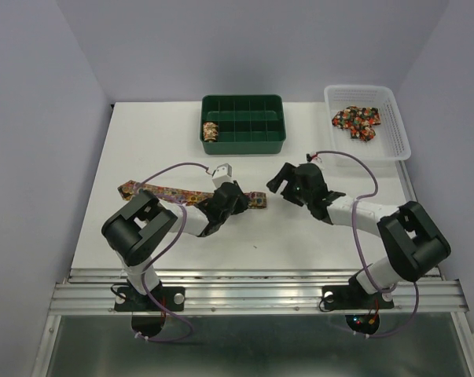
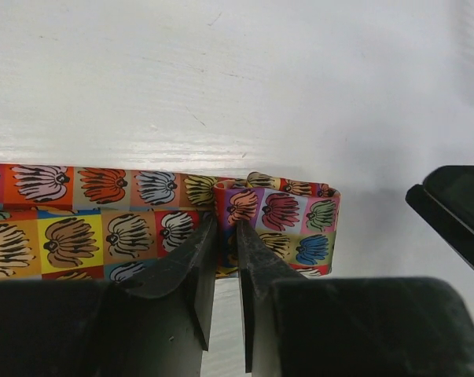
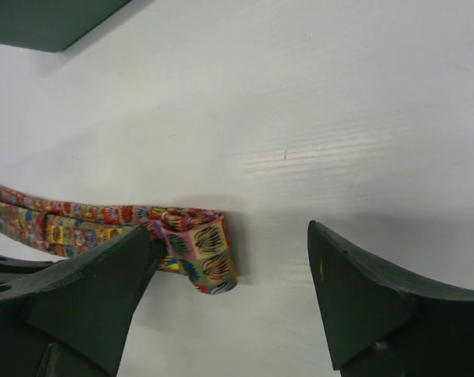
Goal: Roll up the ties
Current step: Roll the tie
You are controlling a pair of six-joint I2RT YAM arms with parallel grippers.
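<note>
My right gripper will move its open fingers down and to the left in the top view and close them around the tie's folded end (image 1: 259, 200) (image 3: 212, 253), which is below on that side.
A patchwork tie (image 1: 174, 193) lies flat across the table, its right end folded back into a small loop (image 2: 277, 214). My left gripper (image 2: 225, 236) is shut on that folded end, with the fabric pinched between its two dark fingers (image 2: 191, 263). In the top view the left gripper (image 1: 235, 196) sits on the tie's right end. My right gripper (image 3: 233, 232) is open and empty, just right of the loop (image 3: 205, 255) and facing it; in the top view the right gripper (image 1: 278, 187) is close beside the tie's end. One rolled tie (image 1: 211, 130) sits in the green box.
A green compartment box (image 1: 244, 143) stands at the back centre. A white basket (image 1: 395, 133) at the back right holds more loose ties (image 1: 358, 121). The right gripper's finger (image 2: 457, 212) shows at the right edge of the left wrist view.
</note>
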